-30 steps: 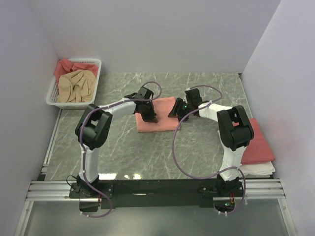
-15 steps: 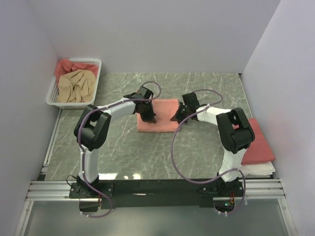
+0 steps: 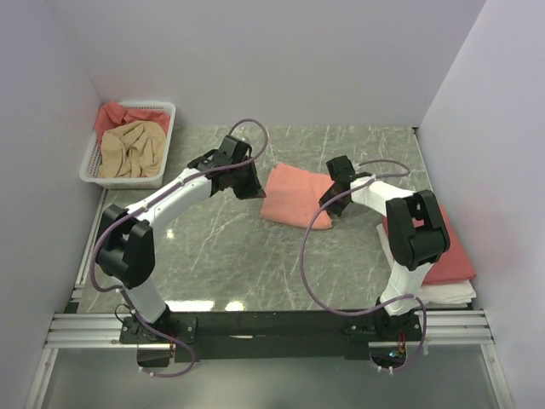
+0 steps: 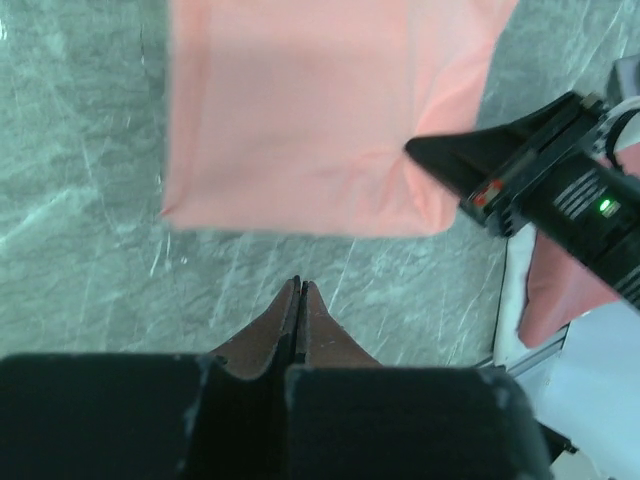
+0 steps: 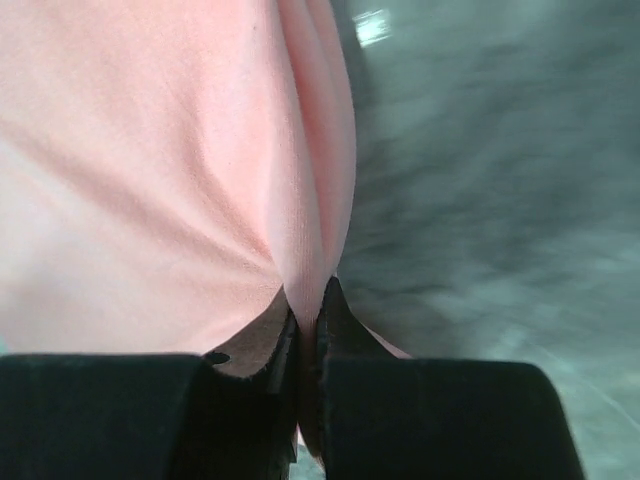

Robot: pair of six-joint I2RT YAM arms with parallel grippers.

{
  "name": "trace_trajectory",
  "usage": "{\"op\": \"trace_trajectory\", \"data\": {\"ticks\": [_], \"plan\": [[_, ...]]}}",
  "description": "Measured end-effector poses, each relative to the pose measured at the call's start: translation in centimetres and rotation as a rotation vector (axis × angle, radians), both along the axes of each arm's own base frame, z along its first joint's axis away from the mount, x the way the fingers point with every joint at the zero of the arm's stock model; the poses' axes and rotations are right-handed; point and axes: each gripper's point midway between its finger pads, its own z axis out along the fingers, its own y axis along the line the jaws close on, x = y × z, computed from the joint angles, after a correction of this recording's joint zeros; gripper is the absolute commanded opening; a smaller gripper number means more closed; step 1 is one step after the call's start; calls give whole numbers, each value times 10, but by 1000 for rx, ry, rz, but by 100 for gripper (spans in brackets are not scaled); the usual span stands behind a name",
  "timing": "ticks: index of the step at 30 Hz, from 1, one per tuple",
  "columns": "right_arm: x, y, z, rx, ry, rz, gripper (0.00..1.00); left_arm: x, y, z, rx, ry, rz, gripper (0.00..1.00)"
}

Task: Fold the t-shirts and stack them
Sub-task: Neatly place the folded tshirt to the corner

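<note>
My right gripper lifts the pink t-shirt next and moves to the right in the top view. It then releases it on top of the folded rose-red shirt [image 3: 453, 254], as that is already folded.
A folded salmon-pink t-shirt [image 3: 294, 196] lies flat on the marble table, near the middle. My right gripper [image 3: 331, 203] is shut on the shirt's right edge. In the right wrist view a pinched ridge of the pink t-shirt [image 5: 150, 150] runs up from between the closed right gripper [image 5: 306, 300]. My left gripper [image 3: 249, 187] sits just left of the shirt, apart from it. In the left wrist view the left gripper [image 4: 298, 287] is shut with nothing in it, over bare marble below the t-shirt [image 4: 320, 110].
A white lattice basket [image 3: 168, 136] at the back left holds a crumpled beige shirt [image 3: 128, 149] and a red one [image 3: 111, 113]. At the right edge a folded rose-red shirt [image 3: 444, 249] lies on white cloth [image 3: 447, 292]. Walls close in on three sides.
The right gripper has shut on the pink t-shirt's right edge and pulled it to the right. The left gripper has come off the shirt and now sits beside its left edge.
</note>
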Motion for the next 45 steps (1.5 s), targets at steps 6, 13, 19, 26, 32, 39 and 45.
{"op": "trace_trajectory", "data": {"ticks": [6,13,19,26,32,39,45], "plan": [[-6,-53,12,-164,93,-177,0,-19,8,1,5,25,-22,1],[-2,-111,57,-298,143,-356,0,-29,11,26,-23,-17,-53,1],[-15,-160,85,-376,206,-475,0,-38,11,38,-50,-30,-79,1],[-20,-213,115,-413,250,-584,0,-43,8,37,-63,-15,-104,1],[-12,-250,144,-445,215,-656,0,-46,7,36,-65,-3,-120,1],[-20,-268,151,-477,227,-683,0,-47,6,31,-62,14,-127,1],[-26,-270,168,-490,190,-679,0,-47,7,30,-58,13,-131,1]]}}
